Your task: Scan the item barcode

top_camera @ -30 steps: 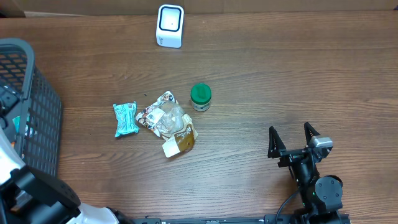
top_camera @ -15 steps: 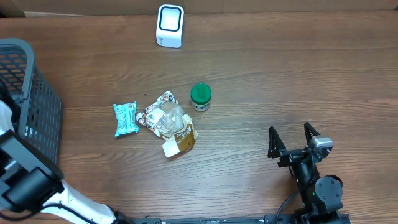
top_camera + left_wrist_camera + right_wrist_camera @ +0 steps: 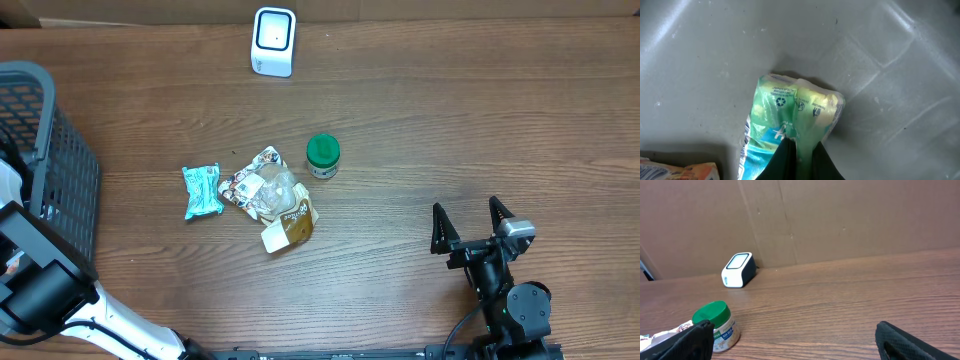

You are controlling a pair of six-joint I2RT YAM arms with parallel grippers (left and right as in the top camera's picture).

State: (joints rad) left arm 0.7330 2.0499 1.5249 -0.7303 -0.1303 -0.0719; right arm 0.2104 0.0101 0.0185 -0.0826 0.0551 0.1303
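Observation:
My left gripper is to rise past the basket's rim next and go down to release the packet on the tabletop (image 3: 233, 236) beside the snack bag, because the wood is bare there.
Inside the basket, my left gripper (image 3: 801, 145) is shut on the near end of a green and teal packet (image 3: 790, 112) that lies on the grey basket floor (image 3: 700, 65). A barcode strip runs along the packet's left edge. In the overhead view the left arm (image 3: 35, 290) shows, at the basket's near side. The white scanner (image 3: 273, 41) stands at the table's far edge, also seen as the scanner (image 3: 738, 270) by the right wrist. My right gripper (image 3: 470, 225) stands open and empty at the front right.
The dark mesh basket (image 3: 50, 170) fills the left edge. An orange packet (image 3: 675, 171) lies beside the held one. On the table lie a teal packet (image 3: 202, 190), a clear snack bag (image 3: 272, 198) and a green-lidded jar (image 3: 323, 155). Cardboard wall behind.
The left gripper's jaws have closed on the green packet. The left arm has shifted at the basket's near side. The right arm has not moved.

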